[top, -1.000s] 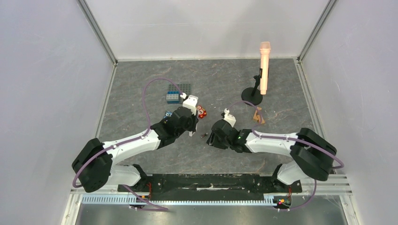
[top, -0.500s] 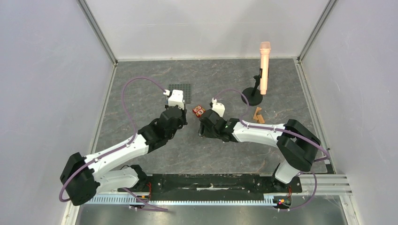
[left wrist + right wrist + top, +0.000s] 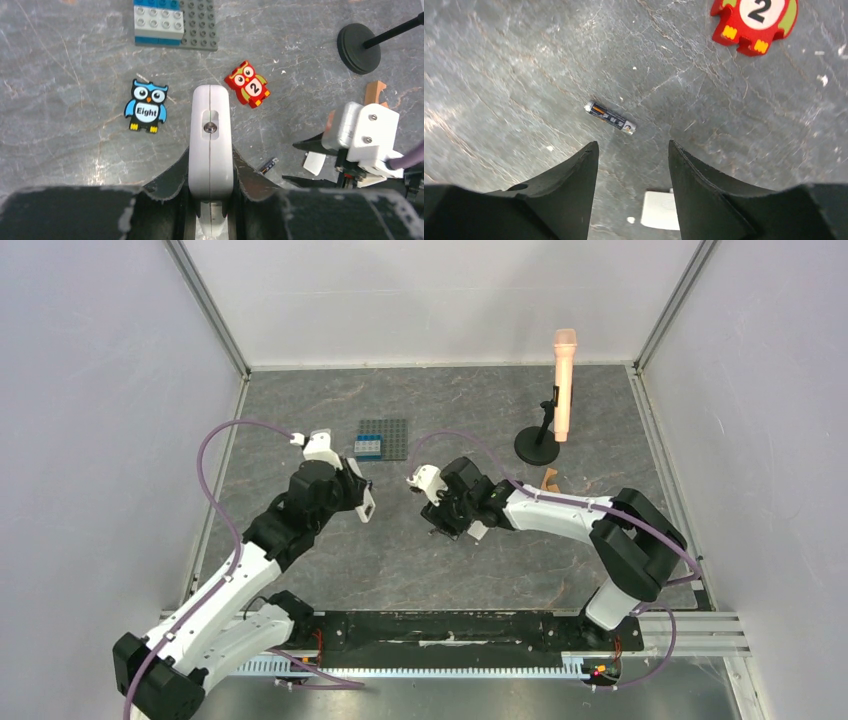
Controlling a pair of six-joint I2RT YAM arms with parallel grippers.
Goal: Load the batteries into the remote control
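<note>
The right gripper turns in line with the dark battery next and lowers onto its end nearer the white flat piece, since the battery lies slanted below the fingers.
My left gripper (image 3: 210,159) is shut on the white remote control (image 3: 210,135), held edge-on above the table; a screw shows in its upper face. In the top view the left gripper (image 3: 362,504) is left of centre with the remote (image 3: 367,508) in it. One dark battery (image 3: 610,117) lies on the table just ahead of my right gripper (image 3: 632,145), which is open and empty above it. The battery also shows in the left wrist view (image 3: 268,166). The second battery is out of view. The right gripper (image 3: 443,515) is at the table's centre.
A small white flat piece (image 3: 661,210) lies under the right gripper. A red owl "2" (image 3: 247,90) and a blue owl "Eight" (image 3: 146,106) lie nearby. A grey stud plate with blue bricks (image 3: 385,437), a microphone stand (image 3: 537,447) and brown wooden pieces (image 3: 549,480) lie further back.
My left arm has swung left and back with the remote in its grip. My right gripper has moved left and turned, and now hangs over the battery.
</note>
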